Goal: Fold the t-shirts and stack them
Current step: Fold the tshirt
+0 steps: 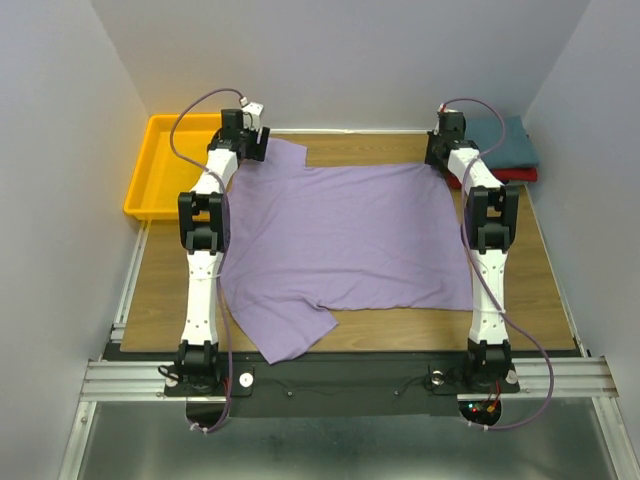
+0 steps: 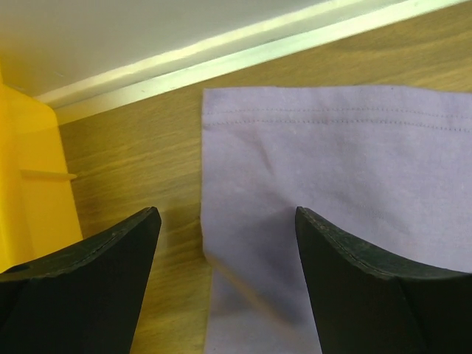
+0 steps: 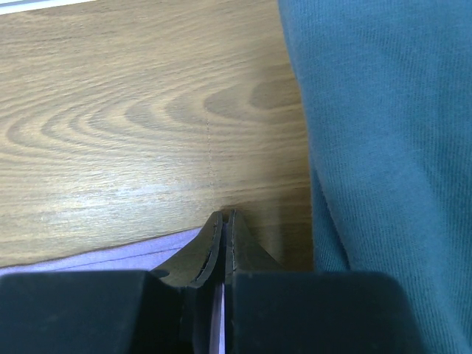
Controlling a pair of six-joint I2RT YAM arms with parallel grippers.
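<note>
My left gripper's fingers are on both sides of the sleeve's tray-side edge [image 2: 209, 237]. Next, it should move slightly away from the yellow-orange tray and close them on that edge.
The lavender-purple t-shirt [image 1: 345, 235] lies spread flat across the wooden table. My left gripper [image 1: 258, 140] is open at its far-left sleeve; in the left wrist view the sleeve [image 2: 324, 177] lies between the two spread fingers [image 2: 88, 273]. My right gripper [image 1: 437, 150] is shut on the shirt's far-right corner; a thin strip of lavender cloth [image 3: 125, 254] shows between the closed fingers [image 3: 199, 258]. The dark teal t-shirt [image 1: 505, 140] lies folded on the folded red one [image 1: 520, 175] at the far right, and it also shows in the right wrist view [image 3: 383, 147].
A yellow-orange plastic tray [image 1: 165, 165] stands at the far left, on the table's corner; its wall shows in the left wrist view [image 2: 29, 177]. A white wall rail [image 2: 243, 51] runs along the table's far edge. Grey walls close in on both sides.
</note>
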